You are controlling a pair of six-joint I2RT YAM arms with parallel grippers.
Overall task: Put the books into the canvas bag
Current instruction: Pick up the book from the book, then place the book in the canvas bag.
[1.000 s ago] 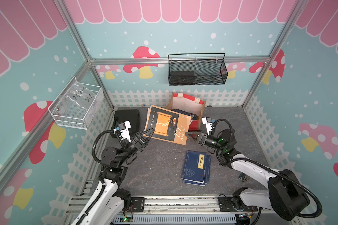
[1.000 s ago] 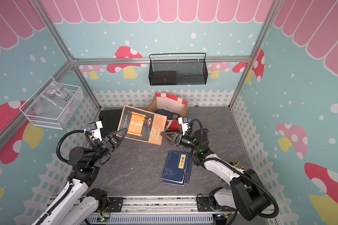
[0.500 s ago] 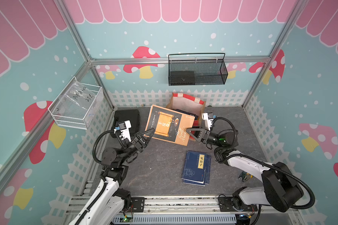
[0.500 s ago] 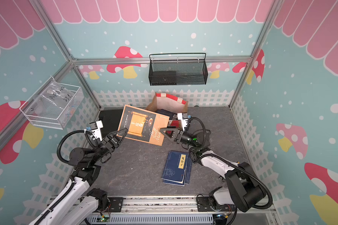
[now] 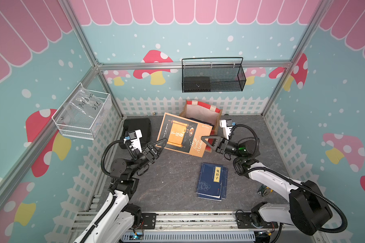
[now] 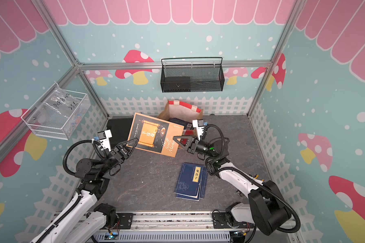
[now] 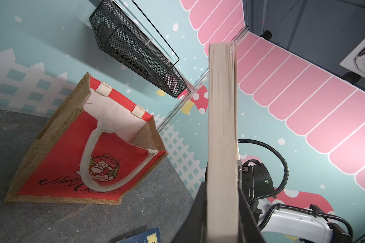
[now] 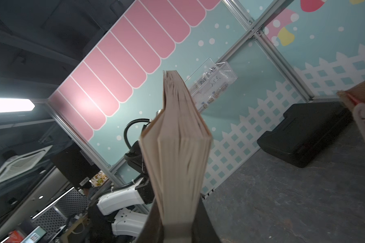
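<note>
I will move my right gripper outward over the canvas bag's opening and release the book there, as the canvas bag stands open beyond the book.
A black-and-tan book with a gold scroll hangs tilted above the floor, in front of the canvas bag. My left gripper is shut on its left edge. My right gripper is shut on its right edge. Both wrist views show the page edges pinched between the jaws of the left gripper and the right gripper. The bag stands open with dark blue books inside. A stack of blue books lies on the floor.
A black plastic case lies at the back left of the floor. A black mesh basket hangs on the back wall and a clear wire bin on the left wall. A small object sits by the right arm.
My right gripper has moved in to the scroll book's right edge and shut on it. The left gripper keeps hold of the left edge; the book has barely moved.
</note>
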